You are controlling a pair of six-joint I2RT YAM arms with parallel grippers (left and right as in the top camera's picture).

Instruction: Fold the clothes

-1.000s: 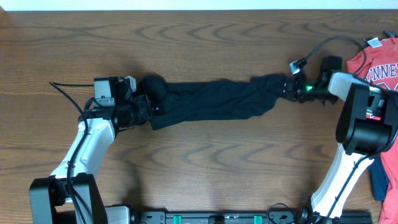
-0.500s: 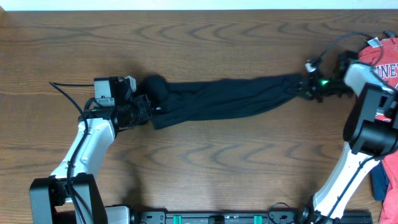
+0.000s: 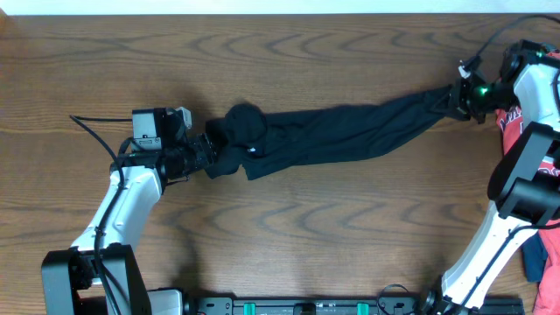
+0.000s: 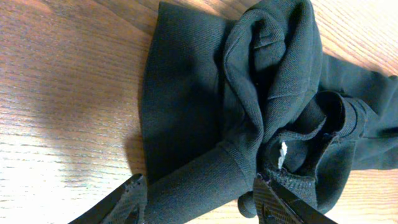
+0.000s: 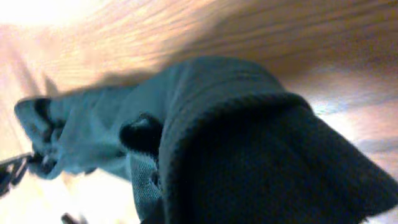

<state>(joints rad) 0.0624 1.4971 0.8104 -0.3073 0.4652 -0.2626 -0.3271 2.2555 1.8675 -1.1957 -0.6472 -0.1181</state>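
Observation:
Next, my right gripper carries the T-shirt's end it holds to the left in the overhead view and releases it onto the T-shirt's middle (image 3: 319, 133) (image 5: 93, 127), as the T-shirt lies stretched long.
The clothes (image 3: 341, 131), a black T-shirt, lie pulled into a long band across the table from left to upper right. My left gripper (image 3: 210, 156) is at the band's left end. In the left wrist view its fingers (image 4: 134, 193) stand on either side of a thick roll of sleeve (image 4: 199, 180) that fills the gap. Beyond it lie bunched folds and the white neck label (image 4: 283, 152). My right gripper (image 3: 457, 94) is shut on the far right end. Black cloth (image 5: 249, 155) covers about half of the right wrist view and hides the fingers.
A red T-shirt (image 3: 509, 122) with white lettering lies at the right edge under my right arm. A navy garment (image 3: 551, 271) lies lower down on the right. A black cable (image 3: 92, 127) trails left of my left arm. The table's far edge runs along the top.
My right gripper has moved right and toward the far edge with the shirt's end, stretching the shirt out. The bunched left part slid right, away from my left gripper, which stayed put.

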